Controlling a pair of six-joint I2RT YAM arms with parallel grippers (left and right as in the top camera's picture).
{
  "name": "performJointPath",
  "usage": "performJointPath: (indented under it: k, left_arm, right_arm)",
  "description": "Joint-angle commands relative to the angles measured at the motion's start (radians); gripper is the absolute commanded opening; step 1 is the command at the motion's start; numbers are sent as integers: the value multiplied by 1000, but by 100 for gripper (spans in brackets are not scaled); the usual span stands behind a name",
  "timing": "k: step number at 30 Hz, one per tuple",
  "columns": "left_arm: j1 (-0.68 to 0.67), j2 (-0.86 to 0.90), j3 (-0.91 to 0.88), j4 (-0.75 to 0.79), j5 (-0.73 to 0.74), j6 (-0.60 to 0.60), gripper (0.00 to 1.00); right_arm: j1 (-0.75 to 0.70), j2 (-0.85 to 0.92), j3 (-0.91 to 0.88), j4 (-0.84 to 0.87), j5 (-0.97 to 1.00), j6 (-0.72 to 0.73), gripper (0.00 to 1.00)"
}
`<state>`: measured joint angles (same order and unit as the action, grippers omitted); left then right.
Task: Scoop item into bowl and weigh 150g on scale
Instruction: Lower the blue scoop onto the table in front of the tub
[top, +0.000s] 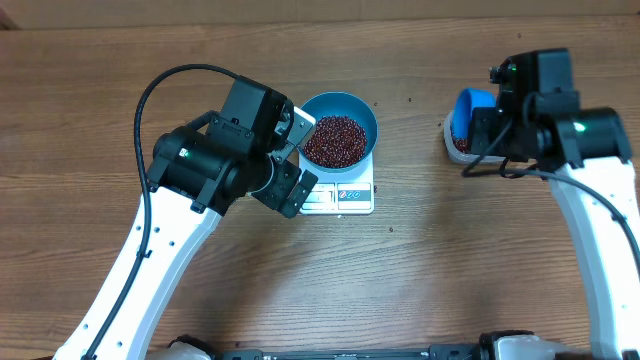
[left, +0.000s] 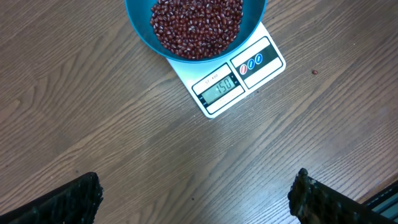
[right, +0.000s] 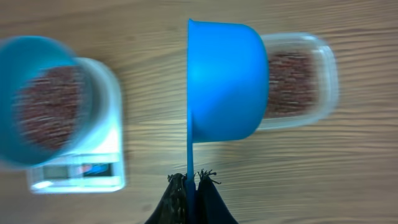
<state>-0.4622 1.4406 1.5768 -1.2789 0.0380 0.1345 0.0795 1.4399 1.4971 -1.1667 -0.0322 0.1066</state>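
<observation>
I should next move my right gripper back from the tub and down to the bare wood (top: 438, 228) (right: 252, 194) beside the scale and let go of the handle, since the scale's display shows the target amount.
The blue bowl (top: 365, 110) stands on the white scale (top: 345, 198) and holds a heap of dark red-brown beans (top: 335, 140). In the left wrist view the bowl (left: 140, 18) with its beans (left: 196, 25) sits at the top on the scale (left: 261, 68), whose display reads 150. My left gripper (top: 305, 158) (left: 196, 199) is open just left of the scale, with nothing between its fingers (left: 68, 202). My right gripper (top: 490, 130) (right: 191, 180) is shut on the thin handle of a blue scoop (right: 227, 81) (top: 470, 108), held above the tub.
A clear plastic tub (right: 323, 68) (top: 458, 148) with more beans (right: 289, 74) lies under the scoop at the right. One stray bean (left: 314, 72) lies on the wood beside the scale. The bowl (right: 9, 56) and scale (right: 81, 168) appear blurred at the left of the right wrist view.
</observation>
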Motion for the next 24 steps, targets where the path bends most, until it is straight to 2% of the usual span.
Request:
performJointPath:
  k: [1, 6, 11, 17, 22, 24]
  left_arm:
    - [4, -3, -2, 1, 11, 16, 100]
    - [4, -3, -2, 1, 11, 16, 100]
    - [4, -3, -2, 1, 11, 16, 100]
    - [4, -3, -2, 1, 11, 16, 100]
    - [4, -3, -2, 1, 11, 16, 100]
    - [4, -3, -2, 1, 11, 16, 100]
  right_arm:
    - [-49, -132, 2, 0, -278, -6, 4]
    - [-76, -225, -31, -54, -351, -6, 4]
    - [-76, -328, -230, 8, -381, 36, 4]
    - [-75, -366, -455, 47, -539, 78, 4]
    - [-76, -363, -580, 111, -526, 111, 4]
    - [-76, -362, -607, 136, -446, 145, 4]
